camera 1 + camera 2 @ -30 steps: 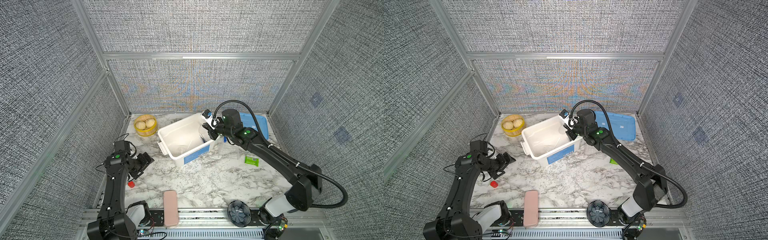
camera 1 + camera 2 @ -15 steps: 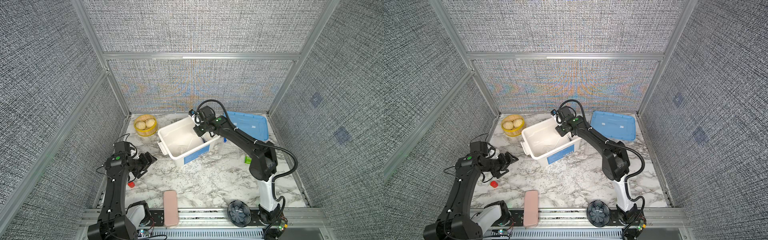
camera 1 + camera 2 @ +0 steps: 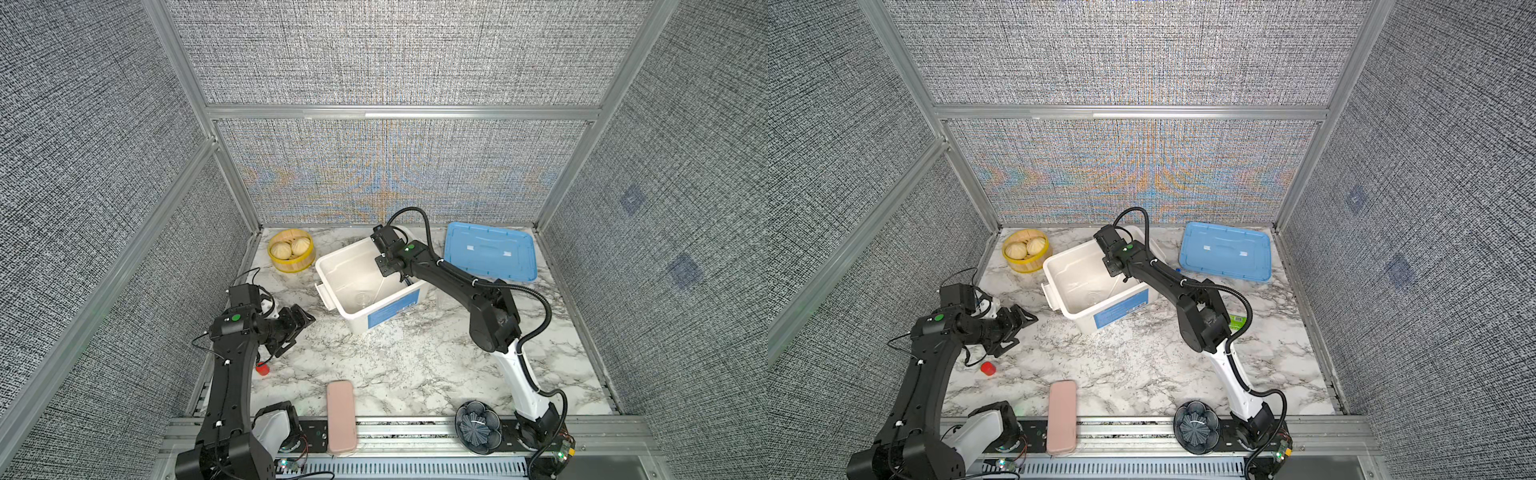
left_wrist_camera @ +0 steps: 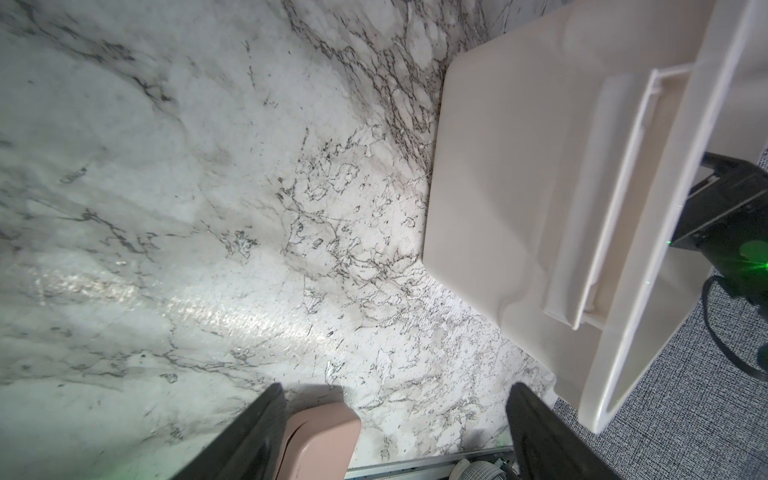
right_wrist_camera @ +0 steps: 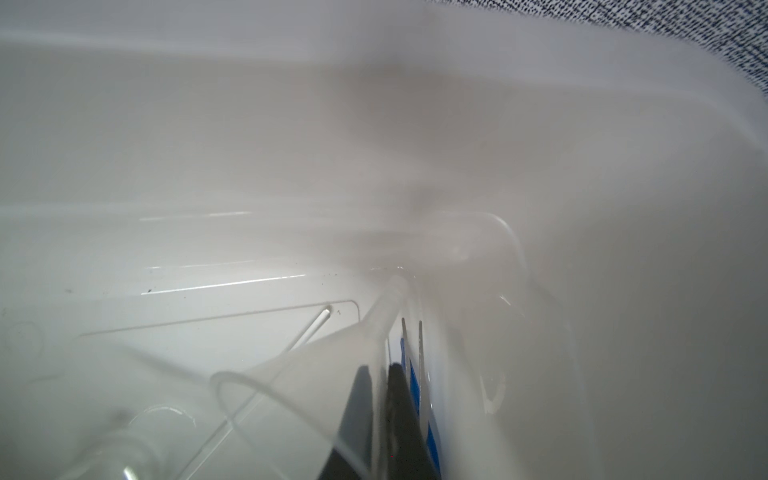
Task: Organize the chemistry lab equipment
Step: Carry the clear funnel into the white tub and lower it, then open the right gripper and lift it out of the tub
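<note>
The funnel's spout already points toward the bin's far corner [image 5: 416, 273]. I need to move the funnel [image 5: 332, 365] in my right gripper gently outward toward that corner next and let go of the funnel's side.
My right gripper [image 5: 378, 372] is down inside the white bin [image 3: 328, 297], shut on the wall of a translucent white funnel [image 5: 332, 365], one finger inside the cone and one outside. Beside it in the bin lie the blue tweezers [image 5: 412, 376], the grey metal tweezers [image 5: 420, 345] and a thin white rod [image 5: 309, 332]. A small clear glass vessel [image 3: 362, 299] rests on the bin floor. In both top views the right wrist [image 3: 392, 257] covers the jaws. My left gripper [image 3: 301, 329] hangs open and empty over the table, left of the bin.
A blue lid [image 3: 490, 253] lies right of the bin. At the back left stands a yellow steamer basket [image 3: 291, 249]. A red cap [image 3: 262, 369], a pink case [image 3: 341, 415] and a dark ribbed disc [image 3: 478, 426] sit along the front. A green packet [image 3: 1236, 321] lies behind the right arm.
The right arm has straightened at the elbow and its wrist has swung left and lower into the bin. The left gripper has edged slightly right and stays open.
</note>
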Available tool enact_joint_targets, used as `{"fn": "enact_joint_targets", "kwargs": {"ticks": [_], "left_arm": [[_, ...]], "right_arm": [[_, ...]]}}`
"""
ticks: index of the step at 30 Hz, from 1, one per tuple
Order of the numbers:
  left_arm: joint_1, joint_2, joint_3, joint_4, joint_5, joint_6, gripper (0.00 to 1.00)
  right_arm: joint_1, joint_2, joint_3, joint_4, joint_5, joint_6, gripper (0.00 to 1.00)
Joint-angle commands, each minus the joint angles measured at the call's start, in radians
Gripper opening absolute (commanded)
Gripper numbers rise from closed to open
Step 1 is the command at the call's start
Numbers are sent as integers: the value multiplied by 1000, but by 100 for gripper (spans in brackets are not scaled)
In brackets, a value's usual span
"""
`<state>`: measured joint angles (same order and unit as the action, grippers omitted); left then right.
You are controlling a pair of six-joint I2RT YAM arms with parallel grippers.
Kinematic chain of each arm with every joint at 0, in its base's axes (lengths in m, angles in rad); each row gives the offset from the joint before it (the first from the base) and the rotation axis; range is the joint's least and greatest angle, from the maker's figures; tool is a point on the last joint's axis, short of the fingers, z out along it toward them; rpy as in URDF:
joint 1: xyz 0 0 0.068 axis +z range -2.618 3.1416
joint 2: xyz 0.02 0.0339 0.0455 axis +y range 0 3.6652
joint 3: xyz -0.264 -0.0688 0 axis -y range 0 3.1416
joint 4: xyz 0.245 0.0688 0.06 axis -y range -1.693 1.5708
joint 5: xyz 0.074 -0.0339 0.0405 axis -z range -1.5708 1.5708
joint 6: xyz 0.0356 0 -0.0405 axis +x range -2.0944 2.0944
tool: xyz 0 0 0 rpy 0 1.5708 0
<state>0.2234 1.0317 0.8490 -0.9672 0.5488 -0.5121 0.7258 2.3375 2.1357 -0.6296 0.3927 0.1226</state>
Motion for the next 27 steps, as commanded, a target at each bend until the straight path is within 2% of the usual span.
{"fn": "enact_joint_targets", "kwargs": {"ticks": [1,10,15,21,27], "left_arm": [[1,5,4,8,10,14,85],[0,18,-1,17,-4,21,85],[0,37,5,14,-12,30,85],[1,32,4,16,-22,34,85],[1,42,6,13,-28,32,85]], "right_arm": [[4,15,12,38,59,55,0],[-1,107,58,95,97,44,4],[0,117,91,98,97,34,16],[10,21,43,111,76,42,32],[27,-156,-60,137,28,10,33]]}}
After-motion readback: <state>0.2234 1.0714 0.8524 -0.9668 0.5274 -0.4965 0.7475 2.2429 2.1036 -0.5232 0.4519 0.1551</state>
